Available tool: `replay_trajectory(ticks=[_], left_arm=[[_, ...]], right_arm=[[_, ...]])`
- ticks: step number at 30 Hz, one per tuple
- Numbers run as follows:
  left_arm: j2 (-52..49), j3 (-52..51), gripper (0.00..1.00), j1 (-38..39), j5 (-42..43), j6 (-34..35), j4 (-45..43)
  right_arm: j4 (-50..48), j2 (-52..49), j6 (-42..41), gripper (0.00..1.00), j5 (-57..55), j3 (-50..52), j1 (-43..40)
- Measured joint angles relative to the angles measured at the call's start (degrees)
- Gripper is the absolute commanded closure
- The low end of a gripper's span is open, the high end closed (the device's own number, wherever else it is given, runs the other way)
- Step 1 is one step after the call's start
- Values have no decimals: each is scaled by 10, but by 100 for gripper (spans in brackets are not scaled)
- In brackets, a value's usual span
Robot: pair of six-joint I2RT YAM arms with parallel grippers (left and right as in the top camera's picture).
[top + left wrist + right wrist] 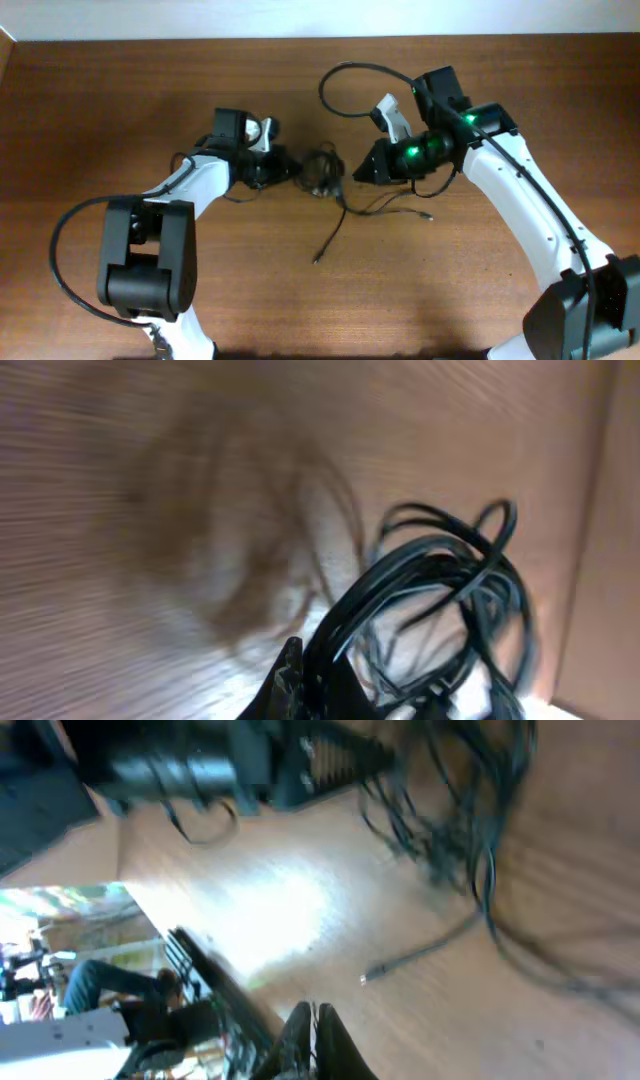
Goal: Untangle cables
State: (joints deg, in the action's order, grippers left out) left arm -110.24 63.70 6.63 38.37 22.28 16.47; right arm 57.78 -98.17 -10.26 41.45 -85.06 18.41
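Observation:
The robot's left gripper should next stay in place beside the knot and open its fingers to let go of the pinched pieces of cable, since the cable loops hang bunched from its fingers.
The cables (322, 176) lie in a black tangled knot at the middle of the brown table, between my two grippers. One loose strand runs down to a plug (316, 259); another trails right to a small end (430, 215). My left gripper (292, 170) is shut on the left side of the tangle. In the left wrist view the looped cables (440, 595) bulge out beside its dark finger (290, 675). My right gripper (358, 172) sits just right of the knot, jaws shut with nothing between them (312, 1025). The right wrist view is blurred, with the cables (455, 830) ahead and a plug end (366, 978).
A thick black arm cable (345, 85) loops over the table behind the right arm. The table's far edge (200, 40) meets a pale wall. In the right wrist view the left arm (190, 765) crosses the top, and the table edge (215, 975) drops off at the left.

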Motion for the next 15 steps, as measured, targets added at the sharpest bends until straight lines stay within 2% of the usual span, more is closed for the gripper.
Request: replay_trajectory(ticks=[3,6,7,9,10,11,15], left_arm=[[0,0,100,-10,-20,17,3],[0,0,100,-10,-22,22,3],[0,0,89,-10,-22,22,3],[0,0,28,-10,-14,18,2],[0,0,10,-10,-9,11,1],[0,0,1,-10,-5,9,0],[0,0,1,-10,11,-17,3]], right_arm=[[12,2,0,96,-33,11,4],[-27,2,-2,55,-58,45,15],[-40,2,-16,50,-74,58,21],[-78,2,-41,46,-102,74,27],[-99,2,-57,46,-113,81,28],[-114,1,-64,46,-120,85,28],[-128,-24,-91,44,-172,87,25]])
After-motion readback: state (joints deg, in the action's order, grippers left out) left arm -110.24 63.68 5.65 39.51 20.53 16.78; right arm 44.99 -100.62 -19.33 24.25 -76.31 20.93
